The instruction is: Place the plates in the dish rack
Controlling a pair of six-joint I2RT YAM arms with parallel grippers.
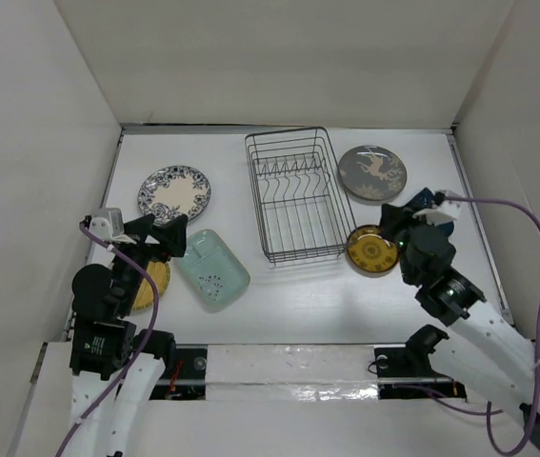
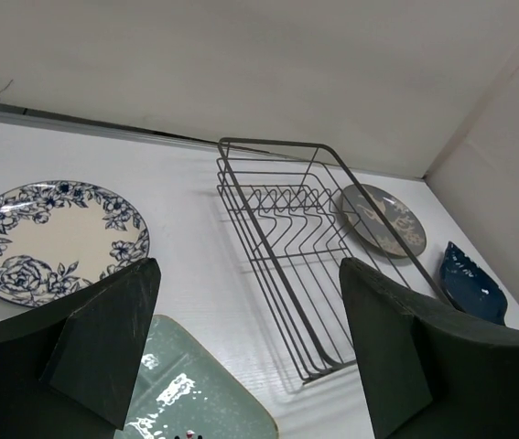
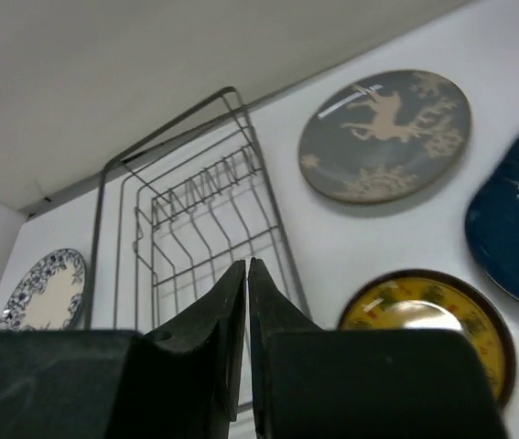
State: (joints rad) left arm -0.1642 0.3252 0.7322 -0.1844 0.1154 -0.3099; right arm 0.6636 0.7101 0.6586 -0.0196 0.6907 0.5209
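My right gripper opens and lowers next onto the yellow-gold plate's rim by the dark blue dish, since the rack (image 1: 289,195) crowds the yellow-gold plate's other side.
The black wire dish rack (image 1: 289,195) stands empty mid-table. A blue-and-white floral plate (image 1: 174,192) lies to its left, with a mint-green rounded plate (image 1: 210,268) nearer. A small yellow plate (image 1: 153,284) is partly hidden under the left arm. A dark grey plate with a pale motif (image 1: 372,172) and a yellow-gold plate (image 1: 372,249) lie right of the rack. My left gripper (image 1: 160,235) is open and empty above the mint plate's far end (image 2: 186,393). My right gripper (image 1: 390,221) is open just a narrow gap and empty, just above the yellow-gold plate (image 3: 428,320).
A dark blue leaf-shaped dish (image 1: 433,204) lies at the right, partly behind my right gripper; it also shows in the right wrist view (image 3: 515,219). White walls enclose the table on the left, back and right.
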